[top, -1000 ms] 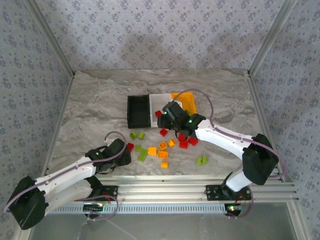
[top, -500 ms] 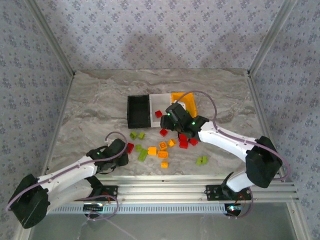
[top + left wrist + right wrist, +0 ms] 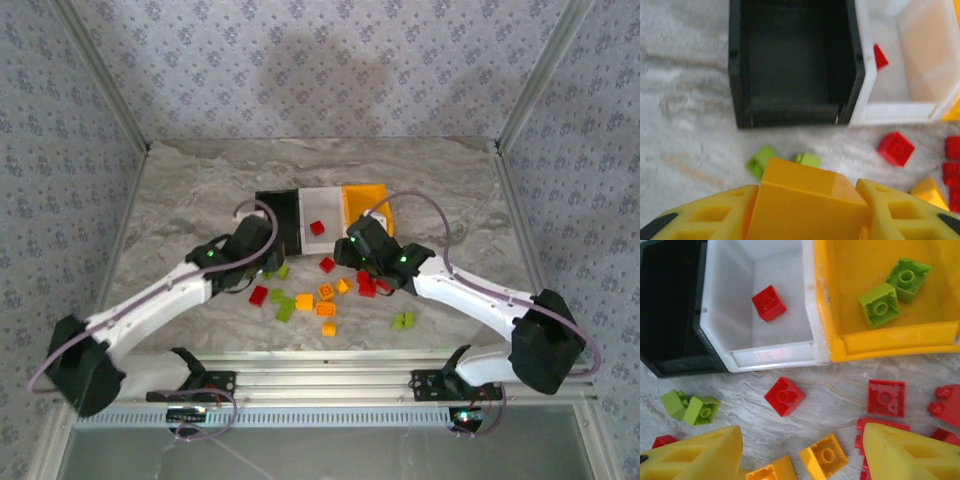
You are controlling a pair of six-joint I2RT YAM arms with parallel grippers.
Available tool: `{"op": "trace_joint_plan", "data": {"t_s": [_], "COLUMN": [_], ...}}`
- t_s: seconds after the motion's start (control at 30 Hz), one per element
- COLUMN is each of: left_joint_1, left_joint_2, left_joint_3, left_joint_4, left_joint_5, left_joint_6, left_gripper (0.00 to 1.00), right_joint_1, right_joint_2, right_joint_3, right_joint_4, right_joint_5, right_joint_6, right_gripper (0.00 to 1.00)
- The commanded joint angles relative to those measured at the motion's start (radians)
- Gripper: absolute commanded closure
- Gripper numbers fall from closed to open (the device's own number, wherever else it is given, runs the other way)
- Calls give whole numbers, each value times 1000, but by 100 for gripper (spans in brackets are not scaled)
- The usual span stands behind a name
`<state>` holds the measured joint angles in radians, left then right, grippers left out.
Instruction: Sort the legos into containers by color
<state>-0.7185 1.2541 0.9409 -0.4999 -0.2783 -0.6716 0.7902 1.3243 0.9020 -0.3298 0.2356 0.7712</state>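
The other containers hold red and green legos, so I will move my left gripper outward over the black container's empty bottom and release the yellow-orange lego there.
My left gripper (image 3: 807, 202) is shut on a yellow-orange lego (image 3: 805, 200), held above two green legos (image 3: 760, 161) just in front of the black container (image 3: 737, 65). From above, the left gripper (image 3: 264, 262) sits at the black container's (image 3: 262, 222) near side. My right gripper (image 3: 800, 452) is open over loose legos, with a yellow-orange lego (image 3: 826, 456) between its fingers and a red one (image 3: 784, 395) ahead. The white container (image 3: 775, 357) holds one red lego (image 3: 769, 303). The orange-yellow container (image 3: 890, 342) holds two green legos (image 3: 878, 305).
Red, orange and green legos (image 3: 326, 300) lie scattered in front of the containers. A green pair (image 3: 403, 321) sits toward the front right. Red legos (image 3: 885, 397) cluster by my right finger. The metal frame rail (image 3: 330, 380) runs along the near edge.
The left arm swung from the near edge up to the black container, its jaws closing on the yellow-orange lego. The right gripper drew back slightly from the containers.
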Motion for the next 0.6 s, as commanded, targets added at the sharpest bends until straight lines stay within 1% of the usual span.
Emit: {"op": "trace_joint_plan", "data": {"t_s": [0.0,0.13,0.3,0.43,0.5,0.57], "left_joint_1": [42,92,117,124,131,133], "left_joint_2": [133,317,473,532,541,536], "left_joint_3": [126,280,403,443,450,460], "left_joint_4": [54,43,14,-6,-5,-4], "left_joint_5": [-30,-6,7,-15,-11,-3], "left_joint_6": [102,149,166,161,154,147], "left_gripper": [64,67,66,59,52,43], "right_joint_1": [-7,-10,-18,-28,-35,-43], "right_joint_2": [-53,-114,-186,-248,-273,-291], "right_joint_3": [-35,-73,-111,-145,-159,-170], "right_joint_4": [-32,-50,-100,-141,-155,-169], "right_joint_5": [34,37,41,35,31,25], "right_joint_6": [28,36,45,63,71,78], "right_gripper": [33,33,32,32,31,30]}}
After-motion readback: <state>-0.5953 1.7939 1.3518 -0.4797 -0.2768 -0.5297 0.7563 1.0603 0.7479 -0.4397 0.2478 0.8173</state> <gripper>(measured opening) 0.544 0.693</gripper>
